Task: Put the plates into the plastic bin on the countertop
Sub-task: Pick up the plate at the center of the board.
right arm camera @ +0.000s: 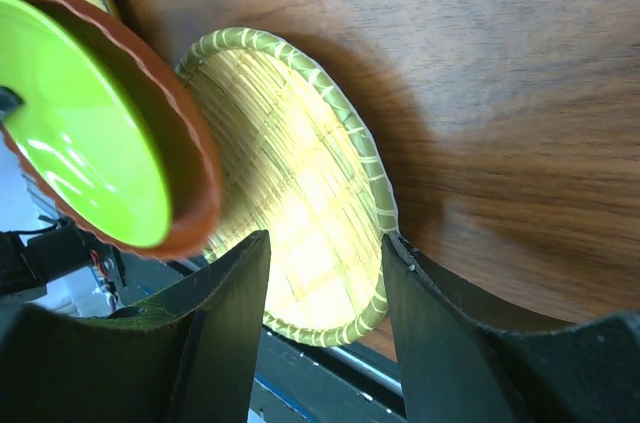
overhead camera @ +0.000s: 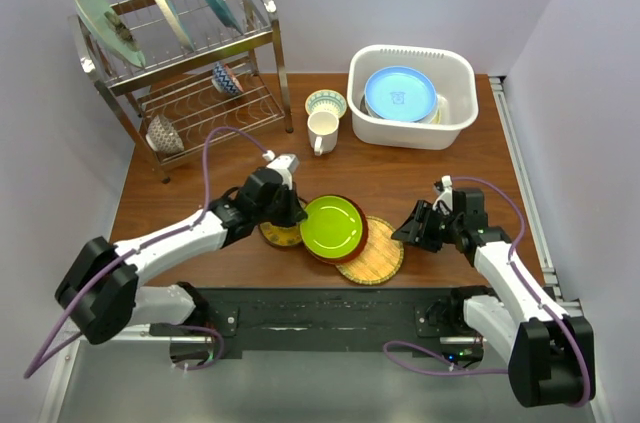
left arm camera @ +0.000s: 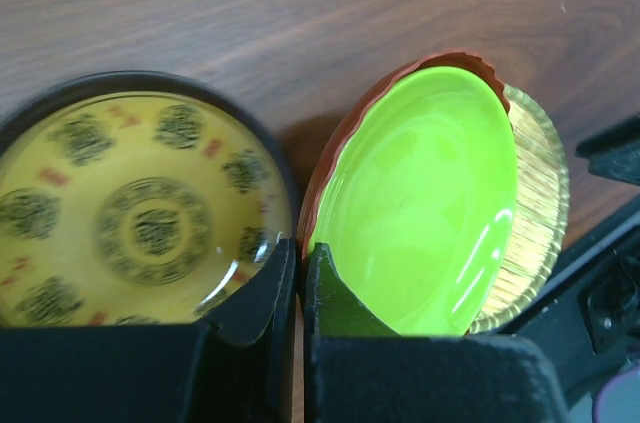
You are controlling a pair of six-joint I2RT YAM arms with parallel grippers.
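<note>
My left gripper will carry the pair of plates left in the top view and down to the bare countertop near the rack, then release it.
My left gripper [overhead camera: 291,211] [left arm camera: 300,255] is shut on the left rim of the lime green plate [overhead camera: 333,224] [left arm camera: 420,198], which is nested in the red-orange plate [overhead camera: 357,246] [right arm camera: 195,173]. The pair is tilted up off the countertop [overhead camera: 400,175]. The yellow patterned plate [overhead camera: 279,235] [left arm camera: 130,213] lies flat beside and under that gripper. The yellow woven plate [overhead camera: 376,257] [right arm camera: 290,193] lies partly under the lifted pair. My right gripper [overhead camera: 414,229] [right arm camera: 325,253] is open, with its jaws on either side of the woven plate's near edge. The plastic bin [overhead camera: 458,113] holds a blue-rimmed plate [overhead camera: 400,93] on top of others.
A metal wire dish rack [overhead camera: 200,93] stands at the back left with three plates on edge and small bowls in it. A white mug [overhead camera: 322,131] and a small patterned bowl [overhead camera: 326,103] stand between the rack and the bin. The black arm base rail [overhead camera: 330,308] runs along the near edge.
</note>
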